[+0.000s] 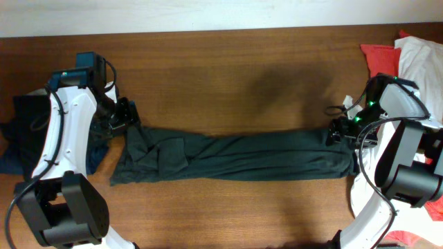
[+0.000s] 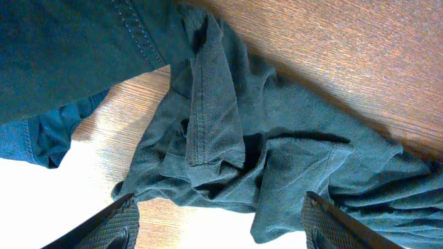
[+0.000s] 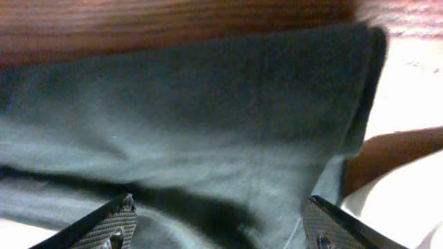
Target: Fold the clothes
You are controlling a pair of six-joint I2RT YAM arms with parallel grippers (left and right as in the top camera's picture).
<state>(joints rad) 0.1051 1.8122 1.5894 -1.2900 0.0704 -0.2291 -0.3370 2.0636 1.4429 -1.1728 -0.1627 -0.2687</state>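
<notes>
My right gripper needs to go down next onto the cloth beside the hem and close on the fold, as the shirt's bottom end lies close beneath its spread fingers.
A dark green shirt lies stretched out lengthwise across the wooden table, sleeve end bunched at the left, bottom end at the right. My left gripper is open well above the bunched sleeve end; nothing is between its fingers. My right gripper is open over the bottom end, its fingers spread above the cloth, close to it.
A pile of dark blue clothes lies at the left table edge, and blue denim shows in the left wrist view. A heap of red and white clothes sits at the right. The wooden table stretches behind the shirt.
</notes>
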